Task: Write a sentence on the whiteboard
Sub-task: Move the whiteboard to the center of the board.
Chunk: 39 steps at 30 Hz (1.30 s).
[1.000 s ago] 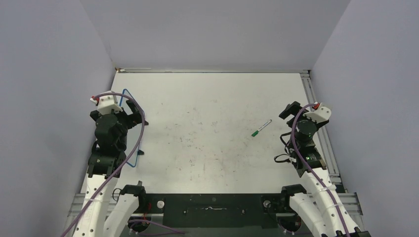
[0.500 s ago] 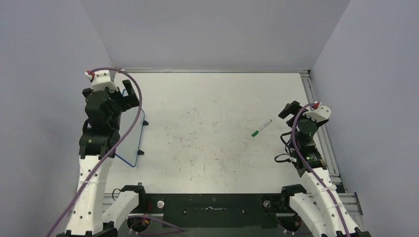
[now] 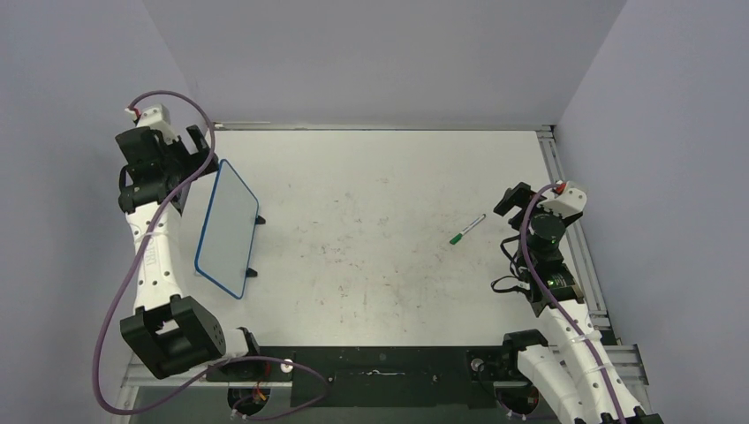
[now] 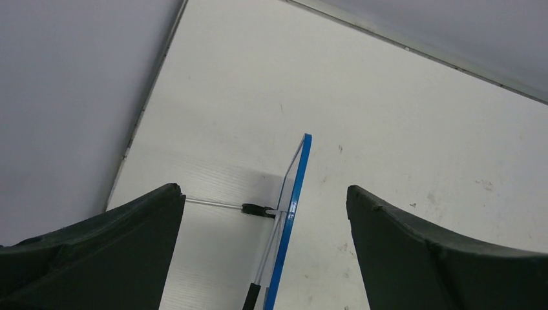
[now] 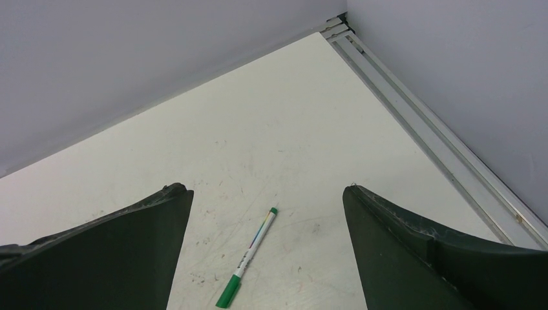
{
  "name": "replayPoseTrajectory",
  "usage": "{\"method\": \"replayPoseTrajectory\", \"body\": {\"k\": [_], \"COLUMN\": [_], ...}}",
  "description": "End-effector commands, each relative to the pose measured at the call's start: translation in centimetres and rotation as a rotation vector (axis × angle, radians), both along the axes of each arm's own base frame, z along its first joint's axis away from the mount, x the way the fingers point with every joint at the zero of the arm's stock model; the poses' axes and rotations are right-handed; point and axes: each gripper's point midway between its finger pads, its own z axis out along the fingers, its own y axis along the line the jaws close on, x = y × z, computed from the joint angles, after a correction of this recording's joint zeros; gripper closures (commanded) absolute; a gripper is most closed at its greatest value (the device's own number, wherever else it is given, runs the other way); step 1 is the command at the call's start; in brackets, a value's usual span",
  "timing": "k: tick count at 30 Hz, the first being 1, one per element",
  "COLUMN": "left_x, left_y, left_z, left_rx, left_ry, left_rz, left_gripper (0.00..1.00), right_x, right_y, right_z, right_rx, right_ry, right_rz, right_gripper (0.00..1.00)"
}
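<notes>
The whiteboard's upper rim (image 3: 213,184) (image 4: 291,213) near its far end comes between my left gripper's open fingers next as they move down, since that blue rim stands below their gap.
The whiteboard (image 3: 225,228), white with a thin blue frame, stands propped on its black feet at the table's left side. Its face shows no writing. In the left wrist view I see it edge-on, as a blue rim (image 4: 292,200) with a wire stand behind. My left gripper (image 3: 190,159) is open and empty, raised above and behind the board's far end; it shows open in its wrist view (image 4: 263,189). A green-capped marker (image 3: 466,229) lies on the table at the right. My right gripper (image 3: 510,201) is open, just right of the marker (image 5: 249,258), above it (image 5: 268,188).
The scuffed white tabletop (image 3: 371,265) has faint grey and red smudges. An aluminium rail (image 3: 570,212) runs along the right edge. Grey walls close in on the left, back and right; the left arm is near the left wall.
My left arm has swung back-left, off the whiteboard, which now shows its full face leaning on its stand. The right arm and the marker have barely moved.
</notes>
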Motion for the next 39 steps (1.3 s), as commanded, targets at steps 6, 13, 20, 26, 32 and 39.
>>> {"method": "replayPoseTrajectory", "body": {"k": [6,13,20,26,32,39], "left_x": [1.6,1.7,1.3,0.5,0.1,-0.2], "left_y": [-1.1,-1.4,-2.0,-2.4,-2.8,-3.6], "left_z": [-2.8,-5.1,-6.5,-7.9,-8.7,-9.3], "left_rx": [-0.079,-0.095,-0.099,-0.099,-0.101,-0.134], "left_ry": [0.052,0.087,0.112,0.137,0.139,0.137], "left_rz": [-0.119,-0.151,-0.194,-0.207,-0.222,-0.249], "left_gripper": [0.19,0.37,0.63,0.7,0.81,1.0], "right_x": [0.5,0.4,0.3,0.3,0.3,0.2], "right_y": [0.4,0.3,0.2,0.2,0.2,0.1], "right_z": [1.4,1.0,0.8,0.7,0.6,0.6], "right_rx": [0.003,-0.002,-0.005,-0.007,-0.008,-0.01], "right_ry": [-0.034,-0.024,-0.02,-0.018,-0.014,-0.015], "right_rz": [0.02,0.018,0.015,0.016,0.014,0.011], "right_gripper": [0.1,0.1,0.1,0.1,0.1,0.1]}}
